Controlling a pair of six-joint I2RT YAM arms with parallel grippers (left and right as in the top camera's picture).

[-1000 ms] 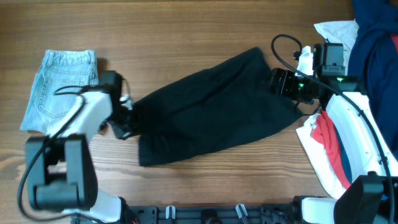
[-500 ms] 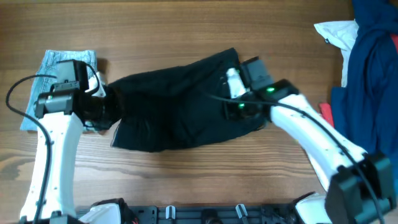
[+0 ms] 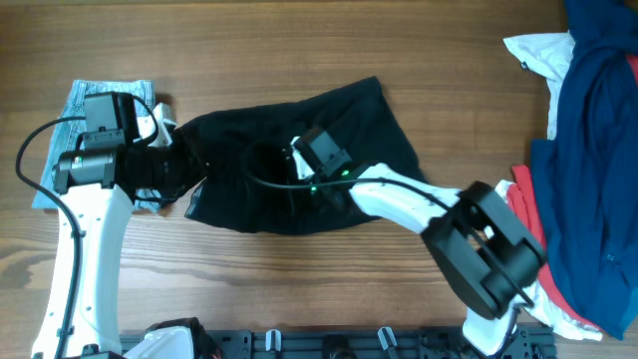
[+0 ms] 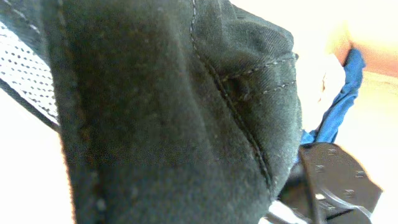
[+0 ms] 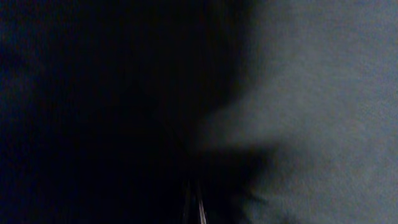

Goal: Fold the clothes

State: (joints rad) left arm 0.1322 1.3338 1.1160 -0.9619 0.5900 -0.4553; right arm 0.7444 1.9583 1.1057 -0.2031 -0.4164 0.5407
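Note:
The dark fold goes with my right gripper from the garment's middle toward its edge facing the heap next. It is released there, since the black cloth lies rumpled.
The clothes are a black garment lying spread and rumpled across the middle of the wooden table. My left gripper is shut on its left edge, which is lifted. In the left wrist view the black fabric with a stitched seam fills the frame. My right gripper sits low over the garment's middle, shut on the cloth. In the right wrist view dark fabric surrounds the closed jaws of the right gripper.
Folded light denim shorts lie at the far left, partly under my left arm. A heap of navy, white and red garments fills the right edge. My right arm's base joint stands front right.
My right gripper has shut and travelled from the garment's right end leftward to its middle. The left gripper has pulled the left edge up and slightly left. The garment is now shorter and more bunched.

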